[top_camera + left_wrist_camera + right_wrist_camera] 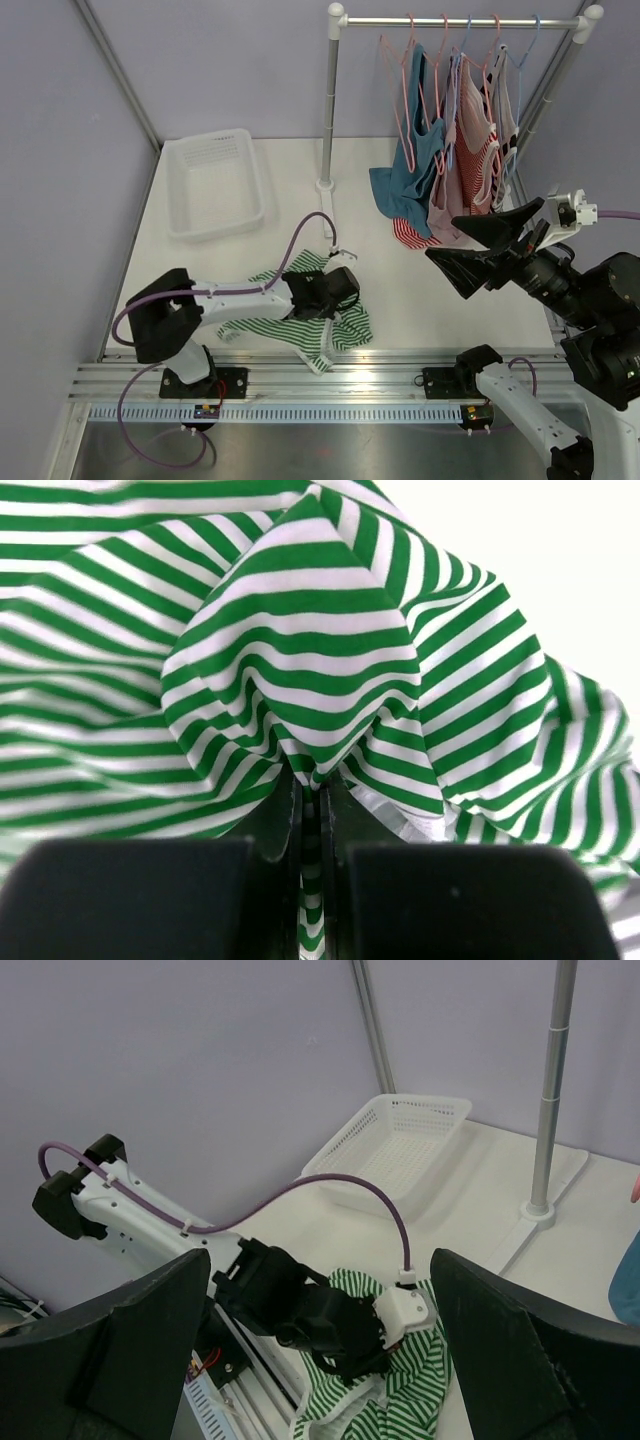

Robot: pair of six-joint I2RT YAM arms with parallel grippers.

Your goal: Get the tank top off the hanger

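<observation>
The striped tank top is free of any hanger and the basket is empty, so my left gripper needs to lift the tank top up and outward over the basket next.
A green-and-white striped tank top [300,325] lies crumpled on the white table near the front edge. My left gripper [335,300] is down on it and shut on a fold of the striped fabric [300,680], which runs between the two closed fingers [345,810]. No hanger shows in this garment. My right gripper [470,245] is open and empty, held in the air right of centre below the hanging clothes. The right wrist view shows its wide-spread fingers [130,1340] and the left gripper on the tank top [400,1400].
A clothes rack [330,100] stands at the back with several tank tops on hangers [450,150], blue, pink and red-striped. A white plastic basket [212,182] sits at the back left. The rack's base [325,187] stands mid-table.
</observation>
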